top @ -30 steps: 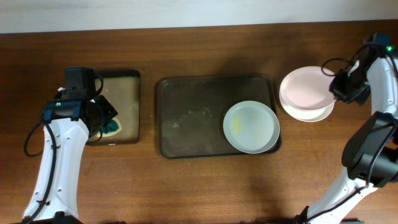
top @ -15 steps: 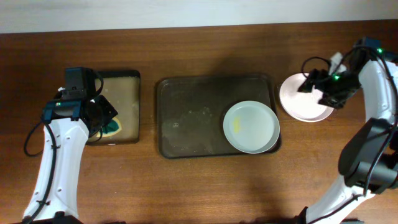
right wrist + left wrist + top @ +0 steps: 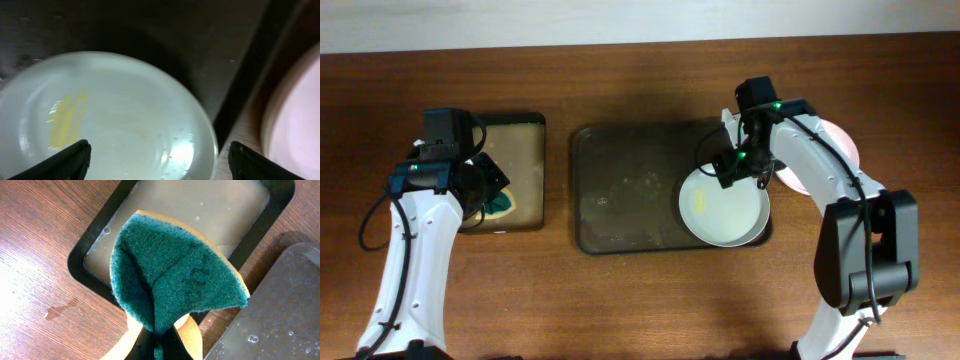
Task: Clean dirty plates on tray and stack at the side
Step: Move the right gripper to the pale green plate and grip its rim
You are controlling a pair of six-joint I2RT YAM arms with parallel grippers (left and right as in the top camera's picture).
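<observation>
The open right gripper moves down and back onto the white plate's rim nearest the stack (image 3: 767, 203) next, since that rim lies clear of the yellow smear.
On the right half of the dark brown tray (image 3: 620, 190) lies a white plate (image 3: 720, 212) with a yellow smear; the right wrist view shows this plate (image 3: 115, 120) up close. My right gripper (image 3: 738, 172) hovers over its upper right rim, open, its two black fingertips (image 3: 70, 160) wide apart with nothing between them. A stack of plates (image 3: 844, 148) sits on the table right of the tray, partly hidden by the right arm. My left gripper (image 3: 159, 345) is shut on a folded green-and-yellow sponge (image 3: 175, 275) above the small tray.
A small black tray (image 3: 515, 150) holding tan liquid stands left of the big tray, under the sponge. The big tray's left half shows wet spots. The top plate of the stack (image 3: 295, 115), pinkish, shows at the right edge of the right wrist view.
My right arm swung left from the plate stack to above the plate on the tray, and its jaws opened wide. The left arm and sponge stayed still.
</observation>
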